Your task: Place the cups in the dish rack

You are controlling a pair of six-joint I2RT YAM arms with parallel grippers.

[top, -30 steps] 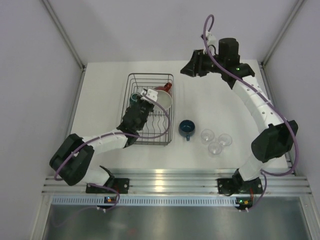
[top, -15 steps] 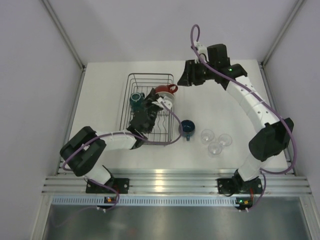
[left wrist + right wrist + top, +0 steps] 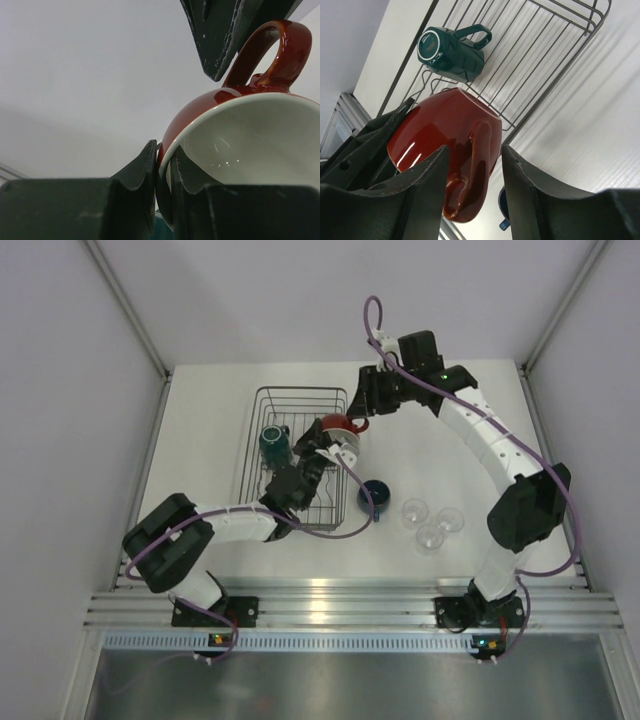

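My left gripper will next move outward and in from the rack's edge and release the red cup (image 3: pixel 338 425) over the bare far wires, because the cup sticks out over that edge.
My left gripper (image 3: pixel 328 443) is shut on the rim of the big red cup (image 3: pixel 338 425), holding it tilted above the right edge of the dish rack (image 3: pixel 300 390). In the left wrist view one finger is inside and one outside the rim (image 3: pixel 165 167), with the white inside (image 3: pixel 250 140) facing the camera. My right gripper (image 3: pixel 363 410) is open, and in the right wrist view the cup's handle (image 3: pixel 477 150) lies between its fingers. The teal mug (image 3: pixel 272 442) sits upside down in the rack. The dark-blue cup (image 3: pixel 375 493) and three clear glasses (image 3: pixel 430 523) stand on the table.
White walls close in the table at the back and sides. A metal rail (image 3: pixel 340 605) runs along the near edge by the arm bases. The rack's prongs (image 3: pixel 310 485) stand in its near half, under my left forearm.
My left gripper has carried the red cup up and to the right, to the rack's right edge. My right arm has swung left and down until its open fingers straddle the cup's handle.
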